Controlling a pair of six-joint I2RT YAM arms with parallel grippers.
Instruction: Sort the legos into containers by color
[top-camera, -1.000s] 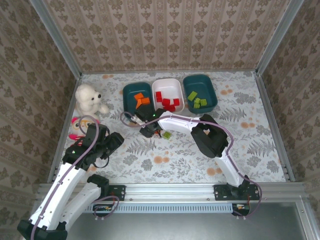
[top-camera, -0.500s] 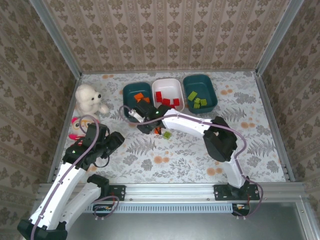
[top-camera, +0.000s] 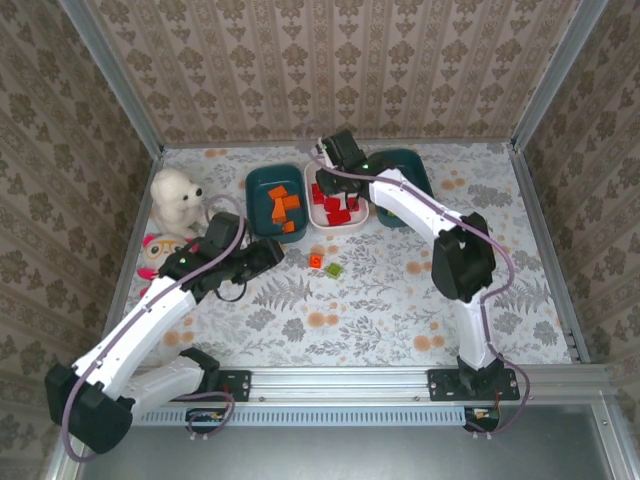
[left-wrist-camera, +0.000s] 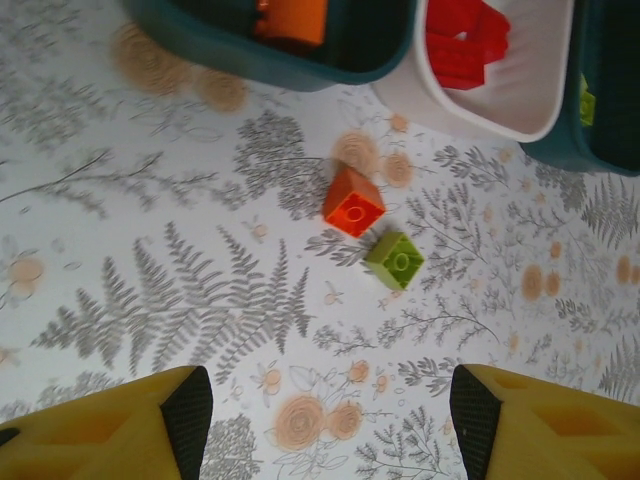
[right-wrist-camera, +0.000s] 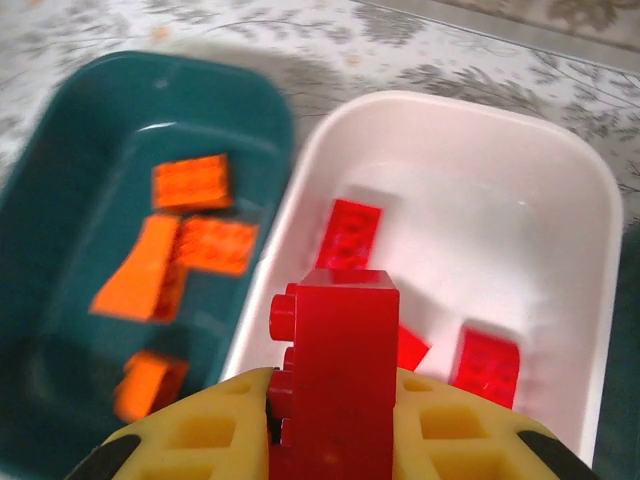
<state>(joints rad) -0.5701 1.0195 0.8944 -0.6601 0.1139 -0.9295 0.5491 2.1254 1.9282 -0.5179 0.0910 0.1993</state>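
The other red legos are already on the bottom of the white container, so my right gripper should next go down into the white container and let go of the red lego there.
My right gripper (right-wrist-camera: 335, 425) is shut on a red lego (right-wrist-camera: 342, 350) held upright over the inside of the white container (right-wrist-camera: 575, 190), where other red legos (right-wrist-camera: 350, 232) lie. Beside it, the left teal container (right-wrist-camera: 60, 230) holds orange legos (right-wrist-camera: 215, 245). From above, the right gripper (top-camera: 328, 160) hangs over the white container (top-camera: 335, 222); the arm covers part of the right teal container (top-camera: 415, 172). My left gripper (left-wrist-camera: 330, 420) is open and empty above the table, short of a loose orange lego (left-wrist-camera: 353, 202) and a loose green lego (left-wrist-camera: 395, 259).
A white plush bear (top-camera: 178, 198) and a pink toy (top-camera: 152, 255) sit at the table's left edge. Metal frame posts and patterned walls close in the table. The three containers stand in a row at the back, the left teal one (top-camera: 262, 182) nearest the bear.
The right arm has lifted the red lego from the table's middle and swung back over the white container. The left arm has stretched right toward the two loose legos.
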